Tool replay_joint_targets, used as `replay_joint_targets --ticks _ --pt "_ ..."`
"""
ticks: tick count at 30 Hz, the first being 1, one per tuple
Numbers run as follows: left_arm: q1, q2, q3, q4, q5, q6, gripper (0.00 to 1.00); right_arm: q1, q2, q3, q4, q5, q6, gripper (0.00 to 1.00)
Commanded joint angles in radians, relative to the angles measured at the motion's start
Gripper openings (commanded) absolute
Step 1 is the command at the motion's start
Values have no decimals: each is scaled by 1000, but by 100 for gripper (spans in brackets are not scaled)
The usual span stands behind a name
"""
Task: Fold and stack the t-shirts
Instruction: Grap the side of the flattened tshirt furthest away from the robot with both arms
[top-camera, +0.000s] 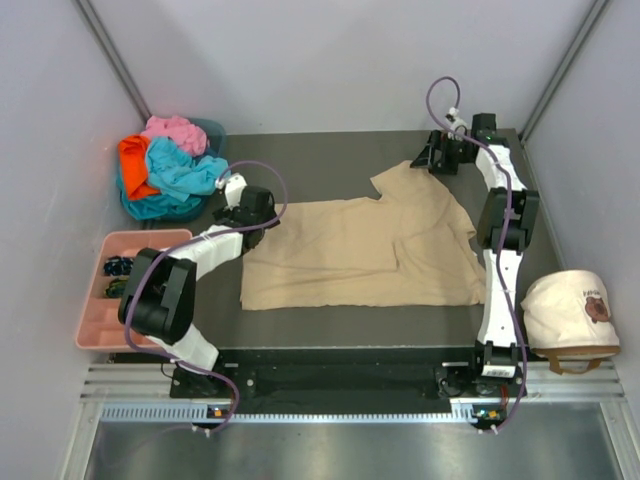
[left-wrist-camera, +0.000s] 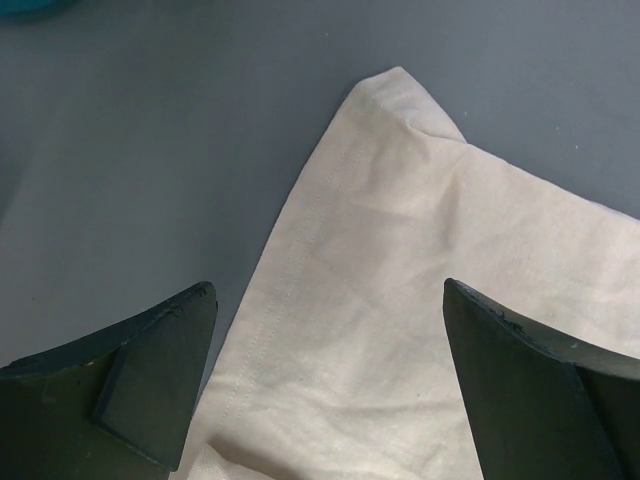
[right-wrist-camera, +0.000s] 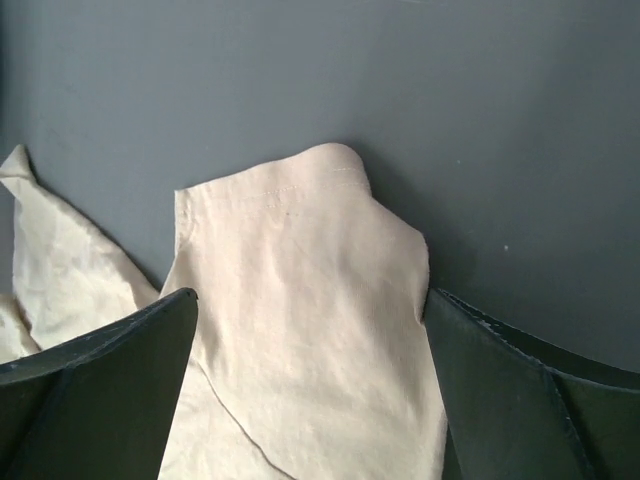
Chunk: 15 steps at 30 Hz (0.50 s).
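Note:
My right gripper is low over the far sleeve and should stay low there. It should close its fingers on the sleeve's outer edge (top-camera: 413, 168) (right-wrist-camera: 310, 238) next, because that cloth is already between them.
A large tan t-shirt (top-camera: 370, 250) lies spread on the dark table. My left gripper (top-camera: 262, 215) is open over its far left corner; in the left wrist view the hemmed corner (left-wrist-camera: 380, 230) lies between the open fingers (left-wrist-camera: 150, 370). My right gripper (top-camera: 432, 155) is open over the shirt's far right sleeve; in the right wrist view the sleeve (right-wrist-camera: 300, 290) lies between the open fingers (right-wrist-camera: 520, 390). A pile of turquoise (top-camera: 180, 170), orange (top-camera: 133, 165) and pink (top-camera: 175, 132) t-shirts lies at the far left.
A pink plastic compartment tray (top-camera: 92, 320) with small dark items sits at the left edge. A cream fabric basket with a brown emblem (top-camera: 570, 310) sits at the right edge. Grey walls enclose the table on three sides.

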Motion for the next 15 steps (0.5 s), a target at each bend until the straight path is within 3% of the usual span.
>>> replay_joint_targets --ticks 1,5,15 --pt "5 0 -8 26 -14 -12 99 13 45 70 -61 -76 -15 95" --pt "10 6 -10 30 -9 -13 99 19 35 60 -72 -98 -29 92" --pt "16 -3 -25 37 -9 -15 99 19 42 90 -51 16 6 80"
